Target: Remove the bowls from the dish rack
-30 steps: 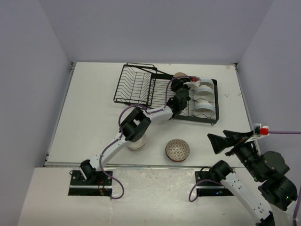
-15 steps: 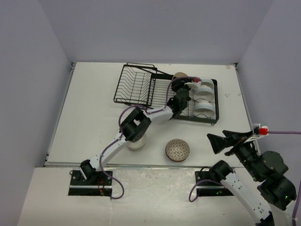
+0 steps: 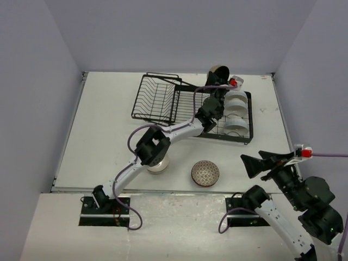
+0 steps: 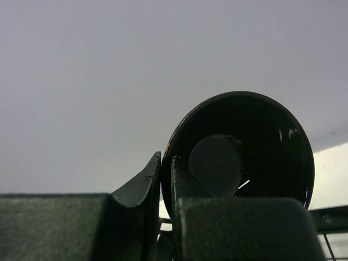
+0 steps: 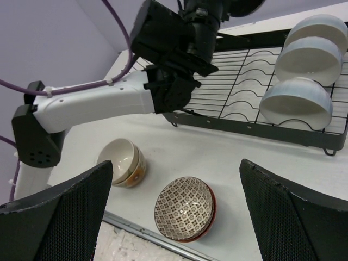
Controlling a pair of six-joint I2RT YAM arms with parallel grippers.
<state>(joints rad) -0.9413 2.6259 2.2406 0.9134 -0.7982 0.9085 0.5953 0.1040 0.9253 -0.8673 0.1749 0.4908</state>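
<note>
The left gripper will next move back from the rack point(image 3: 163, 98) and down onto the cream bowl stack to let go of the black bowl, because the stack's opening faces up.
My left gripper point(image 3: 217, 81) is shut on the rim of a beige bowl with a glossy black inside point(image 3: 217, 72), held up above the far edge of the black dish rack point(image 3: 163, 98). In the left wrist view the fingers point(image 4: 179, 179) pinch the rim of the black bowl point(image 4: 255, 141). Three white bowls point(image 3: 235, 111) stand on edge in the rack's right part, also in the right wrist view point(image 5: 307, 60). My right gripper point(image 3: 260, 163) is open and empty at the near right, above the table.
A brown net-patterned bowl point(image 3: 205, 173) lies on the table in front of the rack, also in the right wrist view point(image 5: 185, 208). A stack of cream bowls point(image 5: 122, 161) sits under the left arm's elbow point(image 3: 152, 148). The table's front edge runs just below them.
My left gripper has lifted the black-inside bowl up and toward the back, out of the rack. The right arm has barely moved.
</note>
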